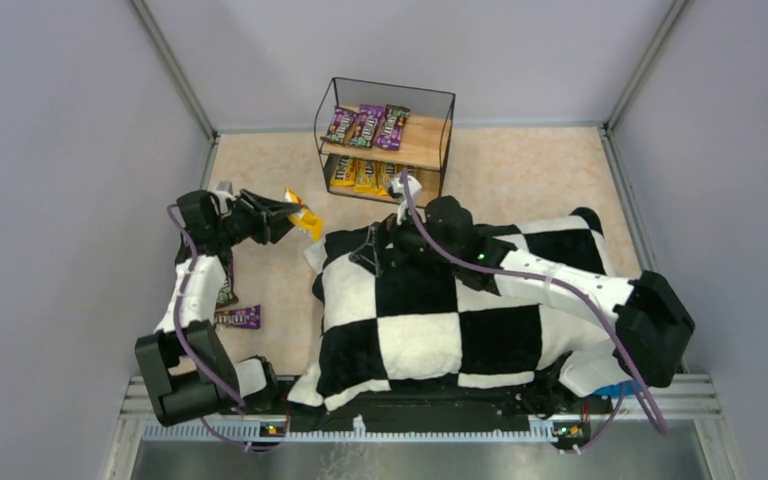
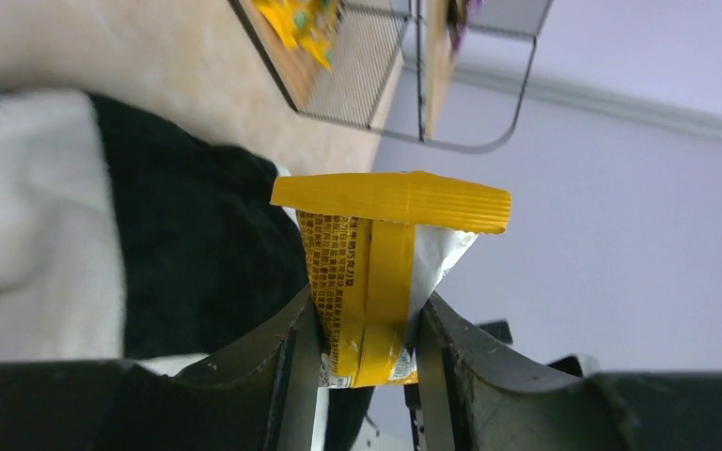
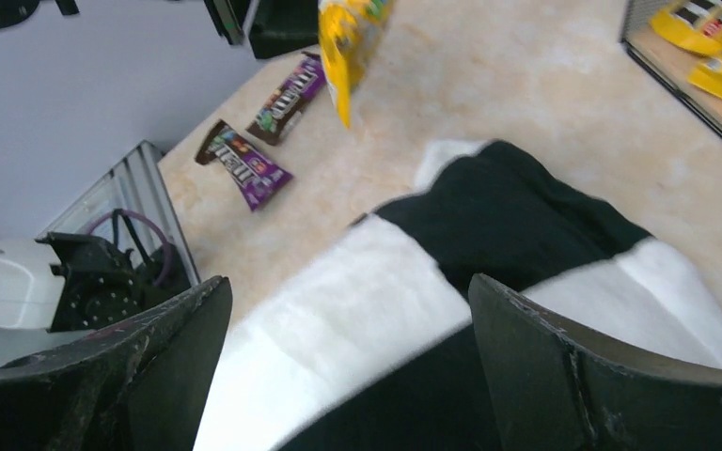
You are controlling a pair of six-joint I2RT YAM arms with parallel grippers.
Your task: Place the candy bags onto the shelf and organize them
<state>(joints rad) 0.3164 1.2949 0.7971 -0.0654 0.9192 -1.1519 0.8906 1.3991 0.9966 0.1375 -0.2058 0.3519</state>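
My right gripper needs to tilt toward level next and move toward the left gripper, onto that edge of the bag, because the yellow candy bag's bottom edge sticks out free.
My left gripper is shut on a yellow candy bag and holds it in the air, left of the cushion and in front-left of the shelf. The left wrist view shows the bag pinched between my fingers. The shelf has three purple bags on its upper board and several yellow bags on the lower one. Two purple bags lie on the table by the left arm, also in the right wrist view. My right gripper is open and empty over the cushion.
A large black-and-white checkered cushion covers the table's middle and right, under the right arm. Grey walls enclose the table on three sides. The shelf's wire frame and the held yellow bag show in the wrist views.
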